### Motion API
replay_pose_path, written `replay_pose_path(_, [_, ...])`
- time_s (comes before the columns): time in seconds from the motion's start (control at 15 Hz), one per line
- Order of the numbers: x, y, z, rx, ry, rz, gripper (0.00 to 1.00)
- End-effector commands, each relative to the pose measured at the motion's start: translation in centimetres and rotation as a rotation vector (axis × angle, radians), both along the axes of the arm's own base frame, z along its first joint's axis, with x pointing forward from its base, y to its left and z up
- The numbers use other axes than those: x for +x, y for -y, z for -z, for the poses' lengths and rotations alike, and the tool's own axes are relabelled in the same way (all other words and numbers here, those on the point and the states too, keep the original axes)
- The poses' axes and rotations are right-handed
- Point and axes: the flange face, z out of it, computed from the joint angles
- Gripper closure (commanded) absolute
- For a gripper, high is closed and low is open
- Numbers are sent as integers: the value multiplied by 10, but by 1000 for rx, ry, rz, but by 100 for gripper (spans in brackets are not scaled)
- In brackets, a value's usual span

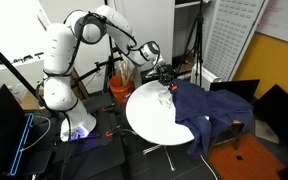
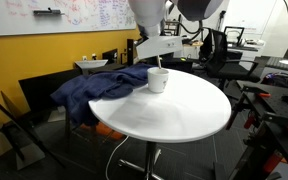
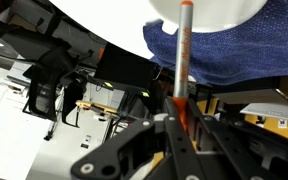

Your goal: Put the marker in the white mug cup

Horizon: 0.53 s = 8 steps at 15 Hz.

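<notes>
My gripper will next carry the marker down into the white mug cup (image 2: 158, 79), then release it inside.
In the wrist view my gripper (image 3: 180, 118) is shut on the marker (image 3: 183, 55), a thin orange and grey stick that points up toward the white mug cup (image 3: 206, 10) at the top edge. In an exterior view the white mug cup (image 2: 158, 79) stands on the round white table (image 2: 174, 105), with my gripper (image 2: 156, 50) just above it. In an exterior view the gripper (image 1: 165, 76) hangs over the cup (image 1: 165, 96) near the table's far side. The marker is small but can be made out in both exterior views, dipping toward the mug.
A blue cloth (image 2: 96, 88) drapes over the table's edge next to the mug; it also shows in an exterior view (image 1: 209, 105) and in the wrist view (image 3: 234, 55). An orange bucket (image 1: 120, 89) stands on the floor behind the table. Chairs and desks ring the table.
</notes>
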Motion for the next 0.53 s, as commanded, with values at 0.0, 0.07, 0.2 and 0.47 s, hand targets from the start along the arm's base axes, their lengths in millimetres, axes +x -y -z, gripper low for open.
replay_pose_path(0.0, [9,-4,5,-41,32,10,96])
replay_pose_path(0.07, [10,-6,7,-39,31,8,96])
replay_pose_path(0.2, [12,-9,11,-38,26,1,96])
replay_pose_path(0.47, [14,-12,14,-31,24,-2,53])
